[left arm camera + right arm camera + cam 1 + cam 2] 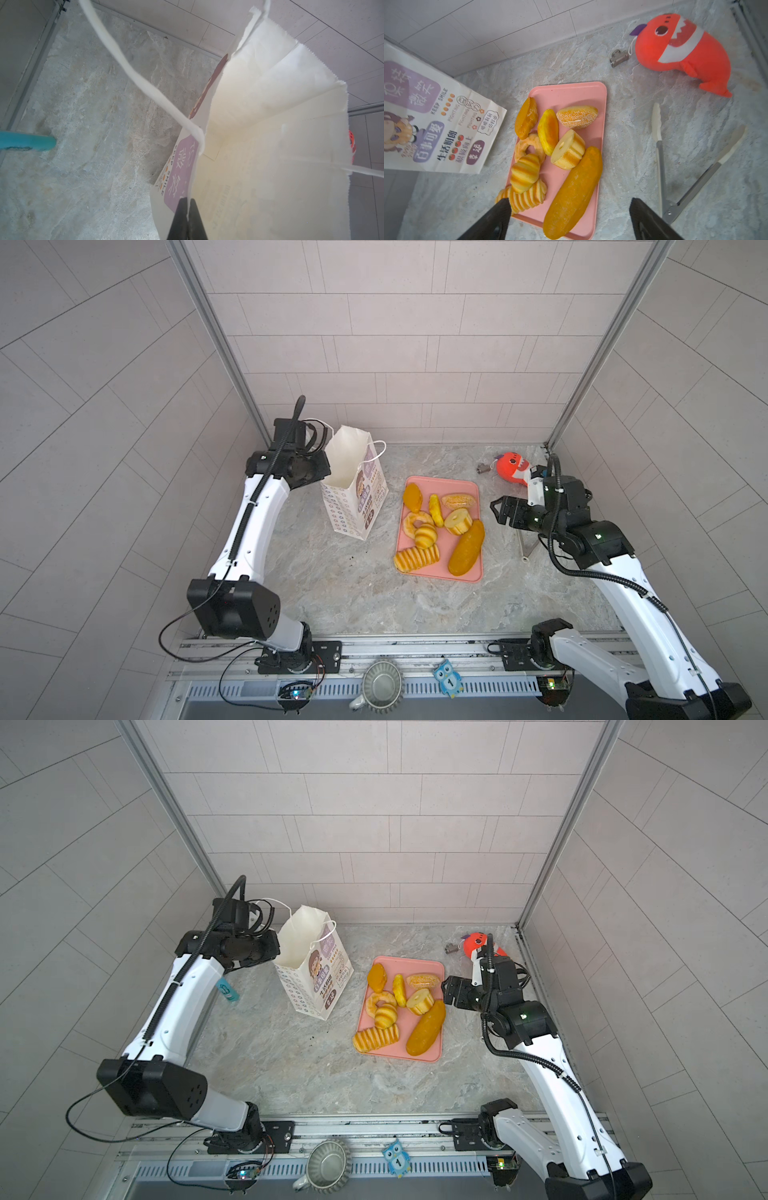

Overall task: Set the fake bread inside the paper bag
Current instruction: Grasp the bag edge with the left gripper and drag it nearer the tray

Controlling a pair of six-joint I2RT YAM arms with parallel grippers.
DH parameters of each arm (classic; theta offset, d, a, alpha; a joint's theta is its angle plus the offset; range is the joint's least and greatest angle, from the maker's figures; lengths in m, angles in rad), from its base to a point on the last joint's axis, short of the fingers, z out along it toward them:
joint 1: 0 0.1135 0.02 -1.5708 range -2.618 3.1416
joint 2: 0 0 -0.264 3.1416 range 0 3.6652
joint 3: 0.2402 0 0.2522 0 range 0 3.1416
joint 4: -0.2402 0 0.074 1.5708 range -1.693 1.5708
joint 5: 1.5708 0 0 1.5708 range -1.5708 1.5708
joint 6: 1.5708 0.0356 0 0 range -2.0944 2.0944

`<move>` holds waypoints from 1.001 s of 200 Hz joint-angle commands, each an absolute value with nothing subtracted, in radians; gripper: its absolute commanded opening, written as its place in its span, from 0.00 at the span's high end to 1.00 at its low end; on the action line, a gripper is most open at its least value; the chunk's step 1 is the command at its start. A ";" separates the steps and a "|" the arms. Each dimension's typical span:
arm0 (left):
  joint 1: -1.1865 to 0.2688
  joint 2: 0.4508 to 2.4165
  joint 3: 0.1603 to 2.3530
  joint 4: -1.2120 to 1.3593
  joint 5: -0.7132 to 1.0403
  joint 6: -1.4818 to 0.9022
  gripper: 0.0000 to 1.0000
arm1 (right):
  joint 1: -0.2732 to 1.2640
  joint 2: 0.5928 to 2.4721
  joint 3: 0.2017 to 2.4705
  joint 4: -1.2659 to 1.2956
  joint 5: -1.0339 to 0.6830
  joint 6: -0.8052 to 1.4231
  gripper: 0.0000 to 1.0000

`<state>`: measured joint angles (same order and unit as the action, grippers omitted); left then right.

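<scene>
The left gripper draws back and down next, then releases the bag's side, since bare tabletop (356,560) beside the tray's near end lies below and back.
The paper bag (353,506) stands open at the back left, white with cartoon print and cord handles. My left gripper (188,200) is shut on the bag's rim, one finger inside and one outside. Several pieces of fake bread lie on a pink tray (440,485): a long loaf (466,548), a ridged roll (417,559), a ring doughnut (413,521) and a sprinkled bun (458,501). My right gripper (496,512) hovers open just right of the tray, beside the long loaf (574,193), with nothing between its fingers.
An orange-red plush fish (512,467) and a small metal fitting (483,467) lie at the back right. Metal tongs (675,176) rest on the table under my right arm. A blue object (228,990) lies left of the bag. A metal cup (381,685) sits on the front rail.
</scene>
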<state>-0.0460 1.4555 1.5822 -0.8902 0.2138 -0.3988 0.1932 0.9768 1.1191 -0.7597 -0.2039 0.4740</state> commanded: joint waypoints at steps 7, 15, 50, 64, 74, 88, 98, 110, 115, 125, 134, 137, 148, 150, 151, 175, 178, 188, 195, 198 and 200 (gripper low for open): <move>-0.039 1.331 1.500 -0.887 0.226 -0.459 1.00 | 0.190 0.994 1.146 -0.816 -0.207 0.463 0.20; -0.040 1.301 1.478 -0.898 0.218 -0.466 1.00 | 0.189 0.996 1.147 -0.820 -0.197 0.466 0.20; -0.038 1.176 1.371 -0.938 0.204 -0.502 1.00 | 0.190 0.990 1.144 -0.812 -0.197 0.468 0.20; -0.039 1.133 1.332 -0.948 0.207 -0.527 1.00 | 0.189 0.988 1.141 -0.808 -0.192 0.466 0.20; -0.040 1.105 1.306 -0.950 0.210 -0.542 1.00 | 0.189 0.989 1.142 -0.810 -0.182 0.467 0.20; -0.040 1.074 1.283 -0.963 0.195 -0.557 1.00 | 0.189 0.999 1.151 -0.823 -0.159 0.462 0.20; -0.039 1.056 1.266 -0.967 0.194 -0.570 1.00 | 0.189 1.006 1.156 -0.832 -0.153 0.457 0.20; -0.040 1.038 1.250 -0.972 0.194 -0.579 1.00 | 0.189 1.011 1.158 -0.835 -0.146 0.454 0.20; -0.040 1.033 1.244 -0.974 0.194 -0.583 1.00 | 0.189 1.012 1.158 -0.836 -0.145 0.453 0.20; -0.038 1.022 1.230 -0.975 0.195 -0.589 1.00 | 0.189 1.012 1.157 -0.836 -0.140 0.453 0.20; -0.040 1.012 1.217 -0.974 0.197 -0.596 1.00 | 0.189 1.012 1.157 -0.836 -0.134 0.453 0.20; -0.039 1.009 1.214 -0.973 0.198 -0.599 1.00 | 0.190 1.011 1.157 -0.836 -0.131 0.452 0.20; -0.039 0.997 1.201 -0.971 0.207 -0.608 1.00 | 0.189 1.013 1.157 -0.836 -0.126 0.450 0.20; -0.040 0.995 1.198 -0.969 0.210 -0.612 1.00 | 0.189 1.013 1.157 -0.836 -0.124 0.449 0.20; -0.040 0.993 1.196 -0.969 0.211 -0.613 1.00 | 0.189 1.013 1.157 -0.836 -0.124 0.449 0.20; -0.040 0.970 1.170 -0.967 0.231 -0.625 0.93 | 0.190 1.018 1.156 -0.836 -0.111 0.446 0.20; -0.040 0.968 1.168 -0.967 0.233 -0.624 0.91 | 0.189 1.019 1.155 -0.836 -0.109 0.446 0.20; -0.040 0.962 1.164 -0.967 0.240 -0.624 0.81 | 0.190 1.025 1.152 -0.834 -0.107 0.446 0.20; -0.040 0.960 1.162 -0.968 0.246 -0.624 0.72 | 0.189 1.028 1.151 -0.833 -0.109 0.447 0.20; -0.039 0.959 1.162 -0.967 0.247 -0.624 0.68 | 0.189 1.031 1.151 -0.832 -0.109 0.448 0.20; -0.040 0.959 1.163 -0.969 0.249 -0.625 0.65 | 0.190 1.032 1.150 -0.832 -0.110 0.448 0.20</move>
